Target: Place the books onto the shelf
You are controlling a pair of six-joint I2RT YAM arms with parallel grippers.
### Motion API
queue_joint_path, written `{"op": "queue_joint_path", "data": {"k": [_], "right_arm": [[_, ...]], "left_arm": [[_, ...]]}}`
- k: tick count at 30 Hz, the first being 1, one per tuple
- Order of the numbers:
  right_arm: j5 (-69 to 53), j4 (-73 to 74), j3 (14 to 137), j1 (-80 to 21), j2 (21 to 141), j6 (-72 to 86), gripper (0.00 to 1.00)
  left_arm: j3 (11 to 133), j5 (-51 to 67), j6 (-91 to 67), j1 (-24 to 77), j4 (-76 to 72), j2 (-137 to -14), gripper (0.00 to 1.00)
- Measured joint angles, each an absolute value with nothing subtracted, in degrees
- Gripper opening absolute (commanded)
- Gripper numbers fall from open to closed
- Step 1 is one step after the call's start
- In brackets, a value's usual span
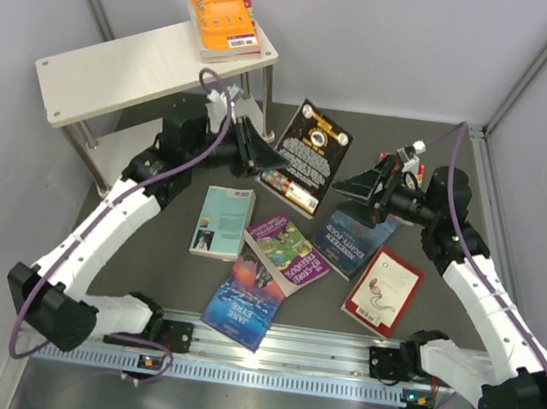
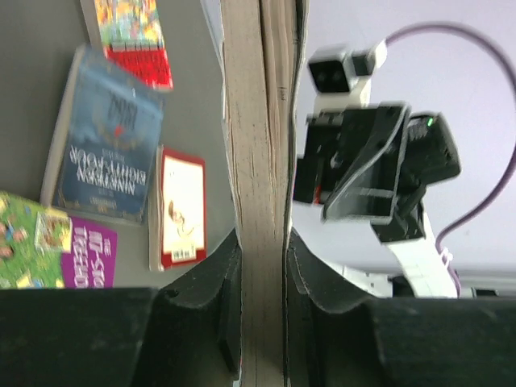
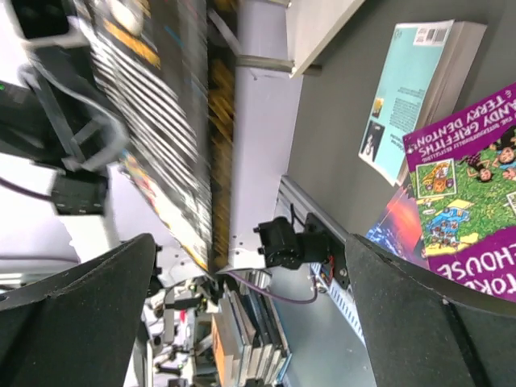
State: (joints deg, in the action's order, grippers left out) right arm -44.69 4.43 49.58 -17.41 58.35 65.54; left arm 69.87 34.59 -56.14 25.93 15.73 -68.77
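Observation:
My left gripper swings outward and to its left in the top view next, toward the orange book (image 1: pixel 222 24), and releases the black book on top of it.
A black book (image 1: pixel 308 155) is held tilted on edge above the table, with my left gripper (image 1: pixel 258 152) shut on it. In the left wrist view the fingers (image 2: pixel 218 274) clamp the book's page edge (image 2: pixel 256 161). My right gripper (image 1: pixel 345 185) stands open just right of that book, which shows blurred (image 3: pixel 153 105) beyond the wide-apart jaws of the right gripper (image 3: pixel 250 242). An orange book (image 1: pixel 222 24) lies on the top board of the shelf (image 1: pixel 120 68). Teal (image 1: pixel 223 220), purple-green (image 1: pixel 285 254), blue sunset (image 1: pixel 243 303), blue (image 1: pixel 354 237) and red (image 1: pixel 383 290) books lie flat on the table.
The shelf stands at the back left, its metal posts (image 1: pixel 265 92) close behind my left gripper. A silver rail (image 1: pixel 284 352) carrying both arm bases runs along the near edge. Enclosure walls with metal struts (image 1: pixel 528 72) close in the sides.

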Motion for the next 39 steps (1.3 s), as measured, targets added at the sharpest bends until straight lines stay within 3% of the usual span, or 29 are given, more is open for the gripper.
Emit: {"op": "queue_joint_path", "data": {"k": [10, 19, 26, 39], "right_arm": [[-44.0, 8.2, 51.5, -15.4, 56.0, 64.1, 1.0], [-44.4, 9.8, 51.4, -14.5, 53.7, 64.0, 1.0], [-45.1, 11.7, 51.4, -14.3, 53.6, 63.1, 1.0], [-45.6, 13.9, 51.4, -14.6, 53.7, 61.4, 1.0]], "left_arm": [[108.1, 32.1, -54.7, 15.5, 18.3, -86.3, 0.0], [131.2, 29.5, -64.3, 2.4, 10.2, -104.7, 0.0], [132.1, 25.8, -64.1, 0.4, 15.8, -111.1, 0.0], [130.7, 19.4, -59.1, -0.8, 24.1, -111.7, 0.0]]}}
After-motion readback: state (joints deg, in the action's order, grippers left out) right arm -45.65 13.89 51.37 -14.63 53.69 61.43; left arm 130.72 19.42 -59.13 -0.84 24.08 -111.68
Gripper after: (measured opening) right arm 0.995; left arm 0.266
